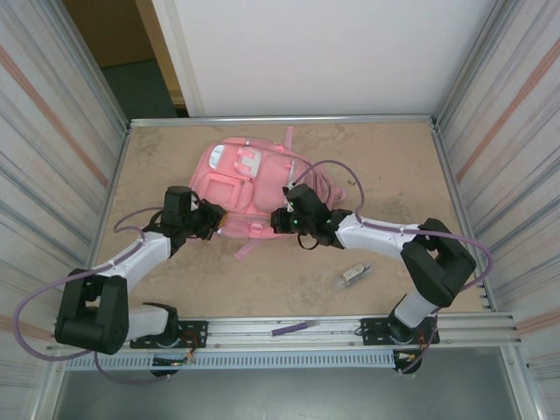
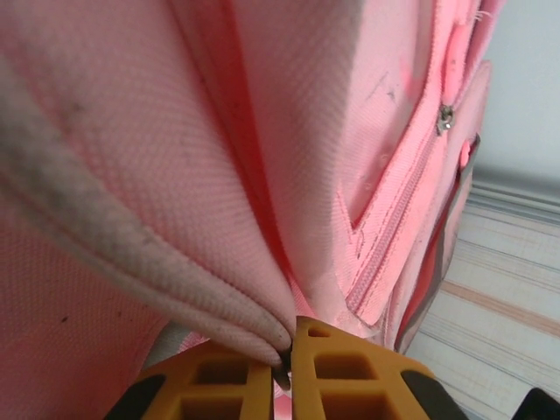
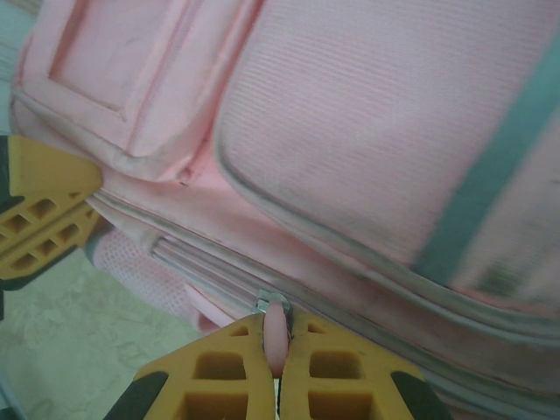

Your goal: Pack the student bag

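Note:
The seam fold will next be pulled outward by my left gripper, away from the held zipper pull (image 3: 276, 322), and then released, to turn the bag on the tabletop.
The pink student bag (image 1: 249, 188) lies on the table's middle, its front pockets facing up. My left gripper (image 1: 214, 219) is at the bag's near left edge, shut on a fold of its piped fabric seam (image 2: 219, 302), which fills the left wrist view. My right gripper (image 1: 278, 219) is at the bag's near right edge. In the right wrist view it (image 3: 278, 337) is shut on the pink zipper pull (image 3: 276, 322) at a metal slider on the bag's zipper line (image 3: 210, 271). The left gripper's yellow fingers (image 3: 39, 214) show at the left edge of that view.
A small grey-white object (image 1: 353, 274) lies on the table to the right of the bag, near the right arm. A purple pen (image 1: 293, 328) rests on the front rail. Striped, metal-framed walls (image 1: 490, 114) border the table on both sides.

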Robot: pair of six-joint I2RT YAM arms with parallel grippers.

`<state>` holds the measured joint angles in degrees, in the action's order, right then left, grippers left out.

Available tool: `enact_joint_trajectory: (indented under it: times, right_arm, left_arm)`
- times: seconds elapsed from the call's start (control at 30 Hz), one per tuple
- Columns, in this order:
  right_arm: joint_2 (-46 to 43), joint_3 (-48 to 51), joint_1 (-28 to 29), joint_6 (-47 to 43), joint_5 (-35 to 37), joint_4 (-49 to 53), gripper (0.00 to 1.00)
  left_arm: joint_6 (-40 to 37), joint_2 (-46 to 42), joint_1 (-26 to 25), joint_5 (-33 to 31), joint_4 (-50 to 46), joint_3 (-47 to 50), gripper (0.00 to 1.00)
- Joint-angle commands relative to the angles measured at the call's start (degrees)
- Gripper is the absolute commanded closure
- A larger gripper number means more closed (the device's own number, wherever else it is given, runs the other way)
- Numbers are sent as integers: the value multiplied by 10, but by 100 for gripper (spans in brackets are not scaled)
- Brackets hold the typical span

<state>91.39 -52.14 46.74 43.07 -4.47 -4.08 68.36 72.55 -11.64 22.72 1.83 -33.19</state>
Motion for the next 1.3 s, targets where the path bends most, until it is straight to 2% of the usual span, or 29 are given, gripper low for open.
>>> enact_joint_trajectory:
  times: [0.0,0.17,0.4,0.67,0.9,1.03,1.1,1.17,1.27]
  right_arm:
    - [-38,10,-17,1,26,42,100]
    - [-62,20,-25,-38,55,61,100]
    - [-99,16,-48,-63,4,50,100]
    - [-132,10,-49,-136,23,64,100]
    - [-161,11,-55,-162,14,50,100]
    - [-169,3,-51,-166,5,44,100]
    - [-166,9,-46,-166,3,23,100]
    - [-156,2,-41,-155,-3,18,100]
    - [-145,-4,-23,-154,0,-2,100]
  left_arm:
    - [-34,16,24,-16,-2,-14,91]
    - [-68,47,43,-4,-11,-37,90]
    - [-109,90,78,-56,-44,-60,90]
    - [-189,160,88,-112,-63,-137,90]
    - [-201,230,99,-126,-58,-219,89]
    - [-260,301,116,-110,-87,-305,77]
    - [-284,322,138,-66,-100,-342,69]
    - [-281,310,158,-38,-80,-333,60]
    - [-279,257,175,-21,-84,-299,53]
